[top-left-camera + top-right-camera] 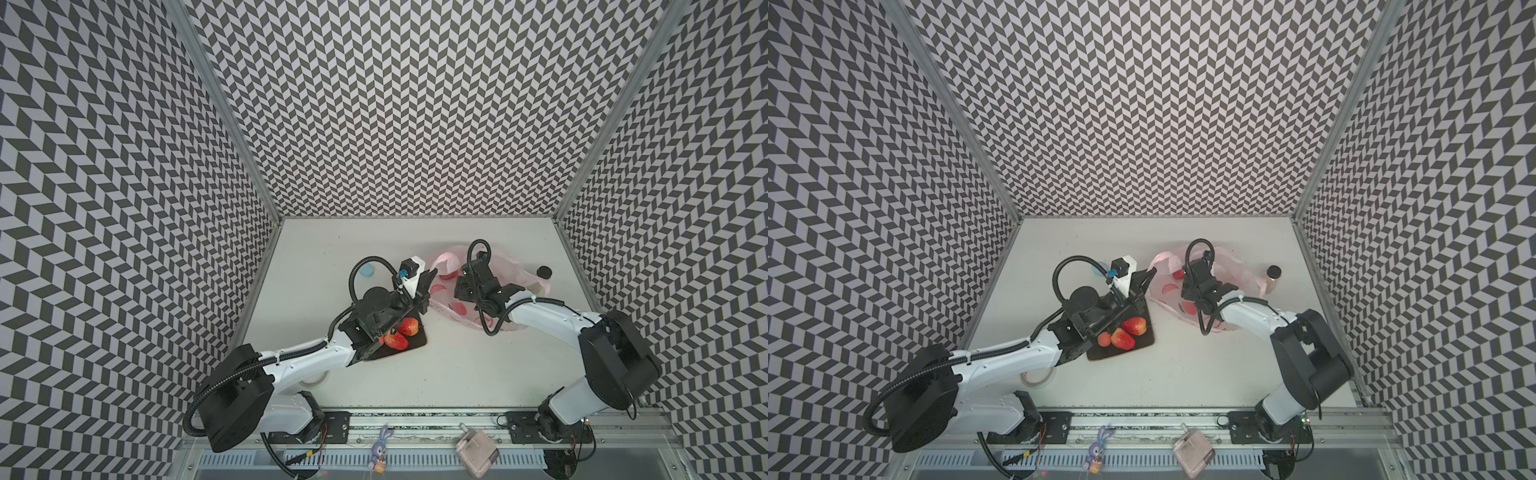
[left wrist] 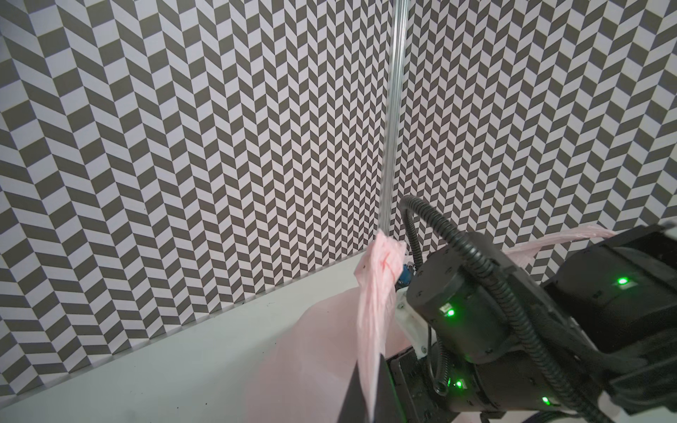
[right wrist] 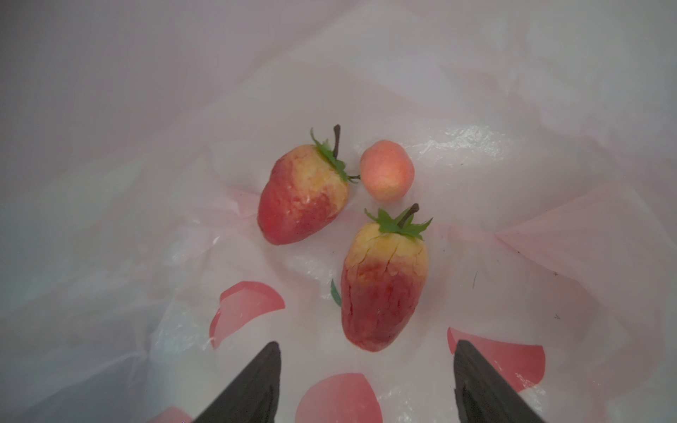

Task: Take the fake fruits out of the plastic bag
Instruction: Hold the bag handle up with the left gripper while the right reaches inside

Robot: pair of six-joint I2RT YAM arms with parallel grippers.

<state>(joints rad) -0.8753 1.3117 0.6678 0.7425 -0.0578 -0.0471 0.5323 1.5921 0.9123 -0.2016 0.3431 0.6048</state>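
The nearer strawberry lies below and outward, so next my right gripper should reach down and outward and close on that strawberry's yellow end by the leaves.
The pale-pink plastic bag lies at the back right of the table in both top views. My left gripper is shut on a bunched strip of the bag's edge and holds it up; in a top view its tips meet the bag's left rim. My right gripper is open inside the bag, just short of a strawberry. Beyond lie another strawberry and a peach ball. Two strawberries and an orange ball sit on the dark plate.
A light-blue blob lies behind my left arm. A black-capped bottle stands right of the bag. A tape roll lies under my left arm. A pink box and a bunny toy rest on the front rail.
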